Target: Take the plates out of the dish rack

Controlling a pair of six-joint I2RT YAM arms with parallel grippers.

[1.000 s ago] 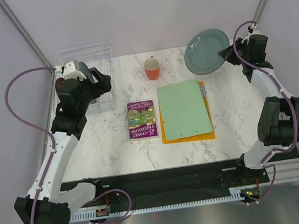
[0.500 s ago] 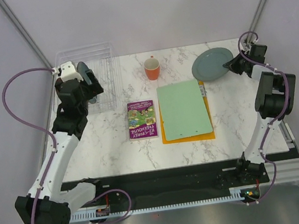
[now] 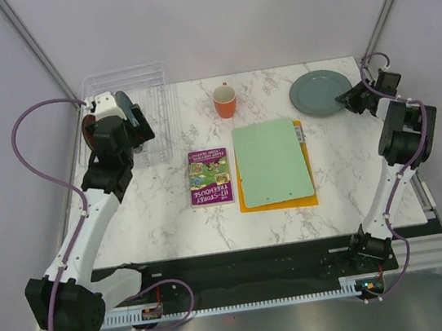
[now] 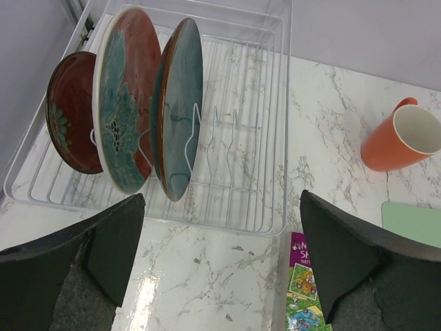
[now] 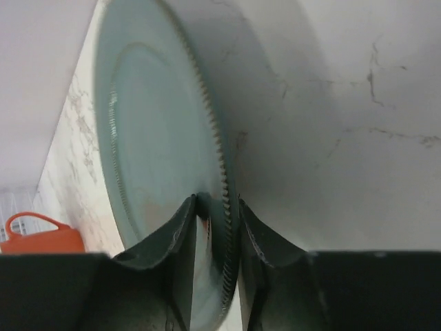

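My left gripper moves down and outward onto the near edge of the teal plate's brown rim next, since that rim stands below and outward of the gripper.
The clear dish rack (image 4: 255, 138) holds three upright plates: a small red plate (image 4: 69, 114), a large teal plate with red patches (image 4: 127, 96) and a teal plate with a brown rim (image 4: 180, 103). My left gripper (image 4: 220, 269) is open and empty, hovering just in front of the rack (image 3: 148, 85); it shows in the top view (image 3: 130, 133). The plain grey-green plate (image 3: 319, 92) lies flat on the table at the back right. My right gripper (image 5: 217, 227) is shut on its near rim (image 5: 158, 138), and shows in the top view (image 3: 350, 98).
An orange cup (image 3: 225, 101) stands at the back middle. A purple book (image 3: 209, 177) lies right of the rack. A green board (image 3: 272, 161) lies on an orange sheet (image 3: 280, 202) mid-table. The back wall is close behind the rack and the plate.
My right arm has lowered the grey-green plate from a tilted hold in the air to flat on the table at the back right. My left gripper has shifted slightly over the rack.
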